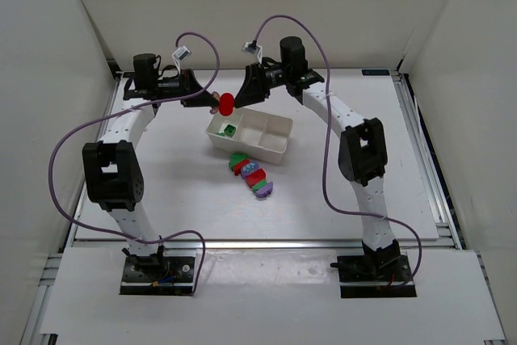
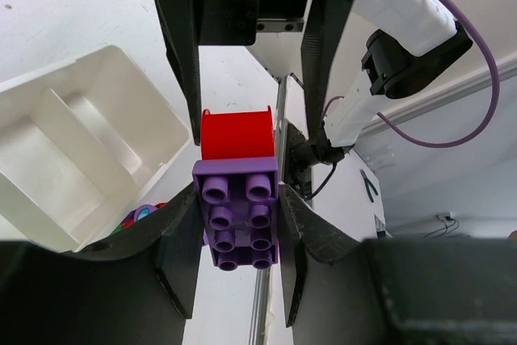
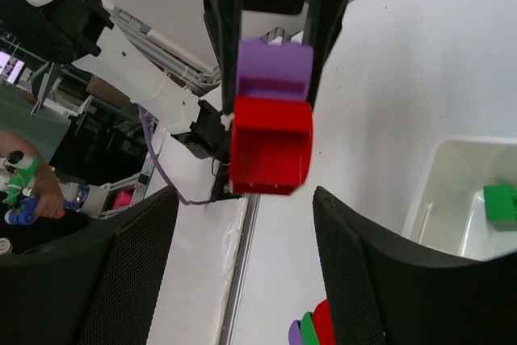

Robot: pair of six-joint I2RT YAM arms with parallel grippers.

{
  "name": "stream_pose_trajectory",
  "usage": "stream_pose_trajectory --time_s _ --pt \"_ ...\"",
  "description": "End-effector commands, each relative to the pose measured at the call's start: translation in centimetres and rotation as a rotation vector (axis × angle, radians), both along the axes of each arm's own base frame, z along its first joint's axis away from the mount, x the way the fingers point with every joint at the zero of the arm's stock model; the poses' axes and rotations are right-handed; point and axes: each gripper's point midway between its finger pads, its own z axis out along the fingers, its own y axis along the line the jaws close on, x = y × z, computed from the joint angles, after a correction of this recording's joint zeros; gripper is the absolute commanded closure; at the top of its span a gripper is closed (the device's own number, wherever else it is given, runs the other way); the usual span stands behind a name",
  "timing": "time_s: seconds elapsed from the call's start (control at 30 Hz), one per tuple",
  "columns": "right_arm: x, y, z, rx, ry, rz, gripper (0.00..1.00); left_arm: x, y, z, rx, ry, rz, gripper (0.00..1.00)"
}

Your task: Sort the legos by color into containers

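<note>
The tray's middle section (image 2: pixel 47 166) is empty, so my left gripper will swing to the right in the top view and down over it, then let go of the purple brick (image 2: pixel 240 212).
My left gripper (image 1: pixel 212 103) is shut on a purple brick (image 2: pixel 240 212) with a red brick (image 2: pixel 237 135) stuck to its far end, held in the air just behind the white tray's (image 1: pixel 273 145) left end. My right gripper (image 1: pixel 239 98) is open, its fingers (image 2: pixel 184 54) flanking the red brick (image 3: pixel 271 147) from the opposite side. A green brick (image 1: pixel 230 128) lies in the tray's left compartment. The other two compartments look empty. A cluster of red, green, purple and light blue bricks (image 1: pixel 252 174) lies on the table in front of the tray.
The white table is walled on three sides. Both arms meet at the back centre, with purple cables looping above them. The tray (image 2: pixel 81 143) shows below right of my left gripper, and the brick cluster (image 3: pixel 315 325) lies in front of my right gripper.
</note>
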Motion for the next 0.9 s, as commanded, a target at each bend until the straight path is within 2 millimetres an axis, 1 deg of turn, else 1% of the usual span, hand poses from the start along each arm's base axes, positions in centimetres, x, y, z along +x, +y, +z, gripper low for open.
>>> stream_pose_trajectory --time_s 0.0,0.13,0.23,0.27,0.3,0.33,0.37,0.4,0.47,0.5,0.53,0.57,0.6,0.63,0.67,0.7,0.73,0.77,0.87 --pt "0.3 0.9 2.0 0.046 -0.069 0.007 0.29 -1.3 -1.4 1.1 -0.021 -0.041 -0.083 0.78" --pt "-0.1 1.5 2.2 0.055 -0.089 0.015 0.29 -1.6 -2.1 0.8 -0.021 -0.026 -0.098 0.78" --pt "-0.5 2.1 1.8 0.040 -0.081 0.016 0.29 -1.7 -2.3 0.6 -0.020 -0.024 -0.105 0.78" --pt "-0.7 2.4 1.9 0.047 -0.105 0.020 0.29 -1.9 -2.4 0.6 -0.021 -0.026 -0.109 0.78" --pt "-1.0 2.5 1.7 0.040 -0.096 0.028 0.33 -1.9 -2.4 0.6 -0.020 -0.027 -0.108 0.78" --pt "-1.3 2.8 1.6 0.041 -0.099 0.036 0.42 -1.8 -2.4 0.6 -0.020 -0.026 -0.108 0.78" --pt "-1.3 2.8 1.5 0.043 -0.103 0.038 0.52 -1.9 -2.4 0.6 -0.020 -0.029 -0.108 0.78" --pt "-1.4 2.8 1.2 0.033 -0.090 0.040 0.65 -1.9 -2.4 0.6 -0.020 -0.030 -0.108 0.78" --pt "-1.6 2.7 1.2 0.033 -0.093 0.045 0.78 -1.8 -2.4 0.8 -0.016 -0.043 -0.098 0.77" --pt "-1.6 2.6 1.1 0.033 -0.096 0.047 0.90 -1.8 -2.4 0.7 -0.014 -0.046 -0.096 0.77" --pt "-1.8 2.4 0.8 0.020 -0.081 0.048 0.95 -1.7 -2.3 0.9 -0.012 -0.062 -0.092 0.77" --pt "-1.8 2.0 1.1 0.022 -0.090 0.043 0.98 -1.5 -2.2 0.8 -0.006 -0.066 -0.077 0.77" --pt "-1.7 1.7 1.0 0.029 -0.117 0.042 1.00 -1.2 -1.9 0.8 -0.004 -0.075 -0.065 0.77" --pt "-1.7 1.2 0.6 0.011 -0.095 0.037 1.00 -1.0 -1.7 0.9 -0.002 -0.080 -0.057 0.77" --pt "-1.8 0.8 1.1 0.015 -0.110 0.032 1.00 -0.6 -1.6 0.9 -0.001 -0.087 -0.050 0.77" --pt "-1.8 0.5 1.0 0.018 -0.122 0.028 1.00 -0.4 -1.3 0.8 -0.001 -0.080 -0.042 0.78" --pt "-1.6 -0.2 0.8 0.005 -0.104 0.019 1.00 -0.2 -1.2 0.9 -0.001 -0.086 -0.039 0.78" --pt "-1.6 -0.6 1.1 0.013 -0.130 0.015 1.00 0.0 -1.1 1.0 -0.001 -0.090 -0.038 0.78" --pt "-1.0 -2.5 0.9 -0.014 -0.120 -0.027 1.00 0.4 -1.1 1.2 -0.001 -0.098 -0.037 0.78"
